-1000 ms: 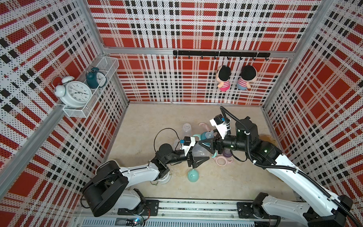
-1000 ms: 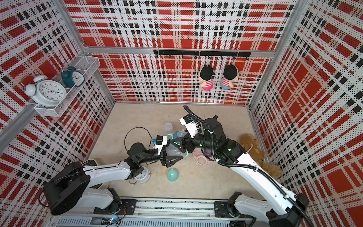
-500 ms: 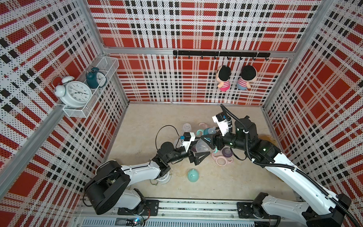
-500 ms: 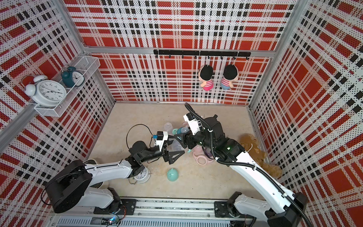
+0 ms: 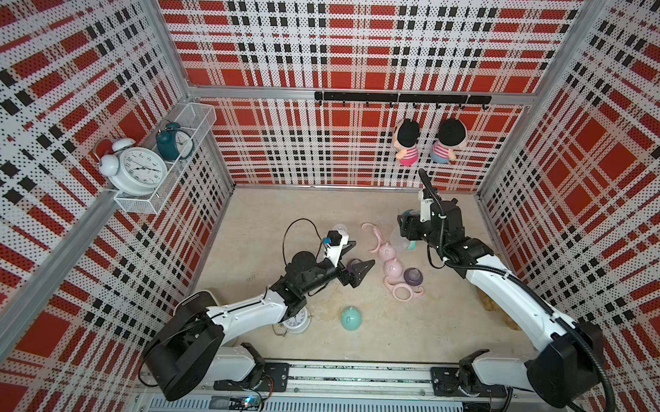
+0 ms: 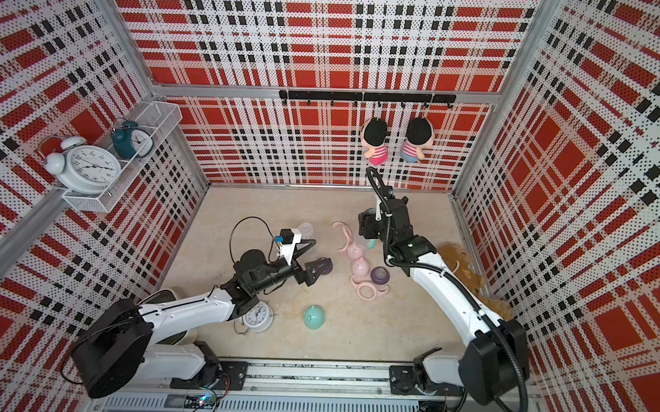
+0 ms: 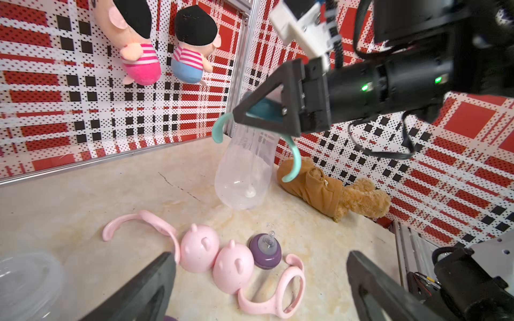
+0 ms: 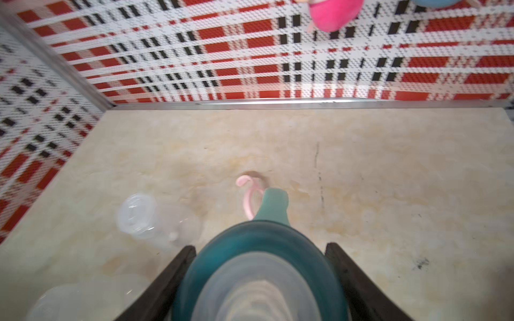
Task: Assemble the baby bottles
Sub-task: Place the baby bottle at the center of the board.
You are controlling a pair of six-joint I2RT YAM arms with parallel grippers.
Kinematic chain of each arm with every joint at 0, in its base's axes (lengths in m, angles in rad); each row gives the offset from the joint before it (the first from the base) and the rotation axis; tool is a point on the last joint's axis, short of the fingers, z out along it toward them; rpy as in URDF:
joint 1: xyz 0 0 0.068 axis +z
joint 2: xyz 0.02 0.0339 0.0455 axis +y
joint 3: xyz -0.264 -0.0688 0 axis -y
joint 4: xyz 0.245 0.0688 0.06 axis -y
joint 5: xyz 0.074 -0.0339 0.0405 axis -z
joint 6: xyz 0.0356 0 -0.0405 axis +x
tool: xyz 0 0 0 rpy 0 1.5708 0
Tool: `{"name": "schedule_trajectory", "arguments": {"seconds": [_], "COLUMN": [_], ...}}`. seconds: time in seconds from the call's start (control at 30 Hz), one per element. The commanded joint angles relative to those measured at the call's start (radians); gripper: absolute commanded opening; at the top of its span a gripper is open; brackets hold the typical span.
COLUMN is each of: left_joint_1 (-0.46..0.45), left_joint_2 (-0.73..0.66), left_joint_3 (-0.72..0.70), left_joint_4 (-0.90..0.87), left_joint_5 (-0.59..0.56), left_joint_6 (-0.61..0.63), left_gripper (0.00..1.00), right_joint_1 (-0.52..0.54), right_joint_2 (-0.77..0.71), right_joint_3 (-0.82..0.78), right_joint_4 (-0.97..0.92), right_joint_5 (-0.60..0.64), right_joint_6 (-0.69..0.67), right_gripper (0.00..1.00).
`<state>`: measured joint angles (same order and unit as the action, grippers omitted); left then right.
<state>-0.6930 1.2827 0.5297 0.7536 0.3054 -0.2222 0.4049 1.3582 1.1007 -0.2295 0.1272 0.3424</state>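
Next, my right gripper comes down and stands the bottle on the tabletop beside the pink caps, as the bottle still hangs above bare table. It then releases the teal collar (image 8: 258,241).
My right gripper (image 7: 264,111) is shut on the teal collar (image 8: 258,241) of a clear baby bottle (image 7: 244,172), which hangs just above the table with its teal handle ring on; in both top views it is at the back right (image 5: 405,236) (image 6: 365,231). My left gripper (image 5: 360,255) (image 7: 260,257) stands open and empty near the middle, over a purple collar (image 5: 354,263). In front of it lie two pink eared caps (image 7: 199,247) (image 7: 233,266), a purple nipple collar (image 7: 265,251) and two pink handle rings (image 7: 278,294) (image 7: 144,219). A teal cap (image 5: 351,318) lies nearer the front.
Another clear bottle (image 5: 339,230) (image 8: 155,219) lies beside the left wrist. A brown plush toy (image 7: 333,191) lies against the right wall. A small white alarm clock (image 5: 296,322) sits under the left arm. Clocks stand on a wall shelf (image 5: 137,170); two dolls (image 5: 408,141) hang on the back wall.
The left gripper has opened and drawn back to the left. The right gripper has carried the teal bottle away from it, toward the back right.
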Motion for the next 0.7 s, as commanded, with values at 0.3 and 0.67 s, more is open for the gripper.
{"name": "schedule_trajectory", "arguments": {"seconds": [0.3,0.67], "left_joint_1": [0.042,0.079], "left_joint_2": [-0.162,-0.23], "left_joint_3": [-0.039,-0.097], "left_joint_4": [-0.121,-0.125], "left_joint_5": [-0.061,-0.061], "left_joint_6": [0.021,-0.002], "left_gripper": [0.98,0.98], "right_joint_1": [-0.077,-0.082], "right_joint_2": [0.258,0.363], "right_joint_3": [-0.061,-0.129], "right_joint_4": [0.478,0.639], "right_joint_5": [0.108,0.088], "right_joint_6": [-0.032,-0.084], "right_gripper": [0.48,0.56]}}
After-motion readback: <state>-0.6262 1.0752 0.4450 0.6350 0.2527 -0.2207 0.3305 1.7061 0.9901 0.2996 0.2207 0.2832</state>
